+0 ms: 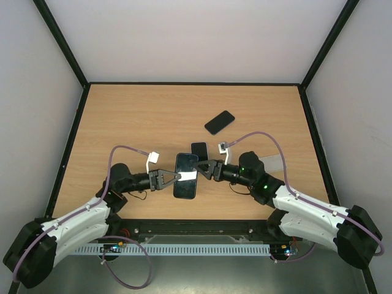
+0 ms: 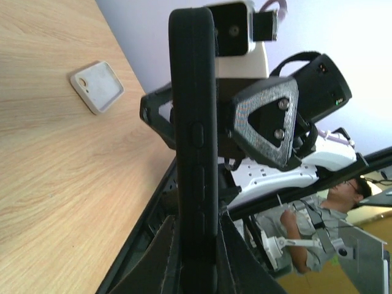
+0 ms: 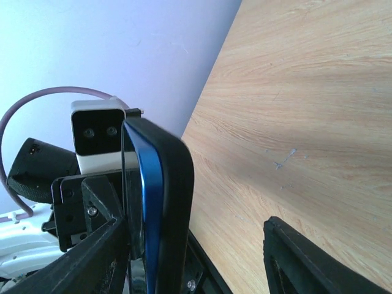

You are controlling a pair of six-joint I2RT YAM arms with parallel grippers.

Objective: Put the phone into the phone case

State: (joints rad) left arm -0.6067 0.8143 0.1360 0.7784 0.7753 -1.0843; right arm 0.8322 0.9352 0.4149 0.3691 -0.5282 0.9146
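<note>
My left gripper needs to move outward next, lower the case there, clear of the dark slab, and let go, because the tabletop below and outward of it is bare.
My left gripper [image 1: 177, 177] is shut on the black phone case [image 1: 185, 176] and holds it above the table near the front edge. In the left wrist view the case [image 2: 195, 141] stands edge-on between my fingers [image 2: 164, 260]. A blue-edged phone [image 3: 149, 202] lies in the case [image 3: 176, 202], with its blue side showing beside the rim. My right gripper [image 1: 207, 168] is open. One finger [image 3: 92, 257] is next to the phone and the other finger [image 3: 318, 257] stands far off it. The right gripper also shows in the left wrist view [image 2: 263, 122], close beside the case.
A second black phone-like slab [image 1: 219, 122] lies on the table beyond the grippers. Another dark slab [image 1: 199, 149] lies just behind the held case. A pale clear case [image 1: 271, 162] lies by the right arm and also shows in the left wrist view [image 2: 96, 86].
</note>
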